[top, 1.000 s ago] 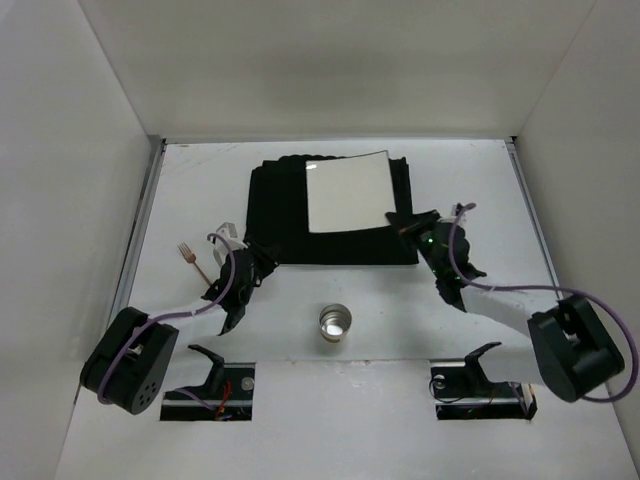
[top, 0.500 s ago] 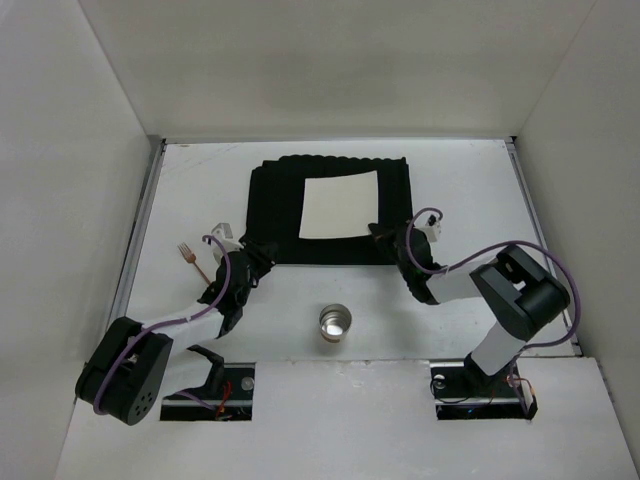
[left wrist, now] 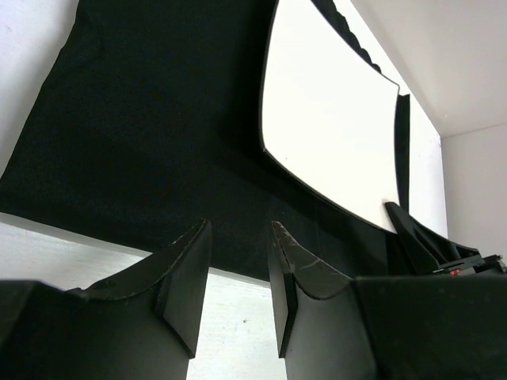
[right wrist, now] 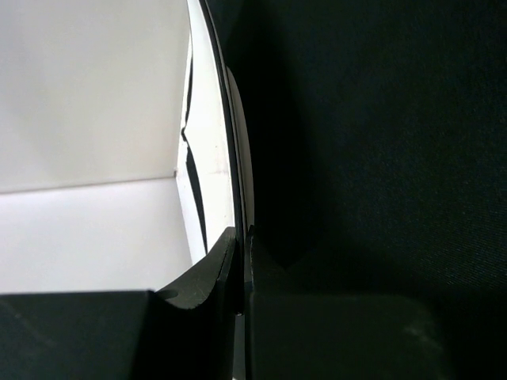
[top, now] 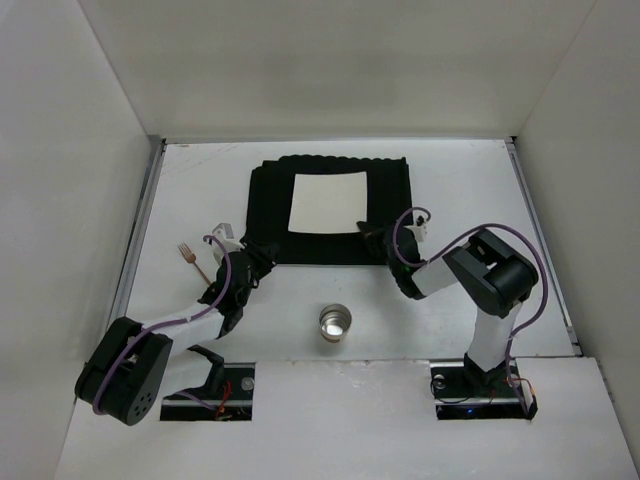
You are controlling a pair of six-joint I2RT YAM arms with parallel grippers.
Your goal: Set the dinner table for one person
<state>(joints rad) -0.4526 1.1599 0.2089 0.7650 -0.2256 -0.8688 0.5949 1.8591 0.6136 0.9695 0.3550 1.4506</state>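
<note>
The plate's held corner is still raised, as a shadow under the plate's edge shows. My right gripper will next lower it to the black mat just beneath it and let go.
The white dinner table (top: 470, 190) carries a black cloth mat (top: 268, 200) at the back middle. A white square plate (top: 328, 203) lies on the mat. My right gripper (top: 368, 232) is shut on the plate's near right corner; in the right wrist view (right wrist: 242, 237) its jaws pinch the thin plate edge (right wrist: 212, 142) over the mat (right wrist: 380, 119). My left gripper (top: 262, 255) is open and empty at the mat's near left corner. In the left wrist view (left wrist: 240, 226) it faces the mat (left wrist: 142, 119) and the plate (left wrist: 333, 134).
A copper-coloured fork (top: 190, 257) lies on the table left of the left arm. A metal cup (top: 335, 321) stands between the two arms near the front. White walls border the table on three sides.
My right gripper has moved left along the mat's near edge with the plate, which was carried left and lowered towards the mat's middle. The left arm has barely moved.
</note>
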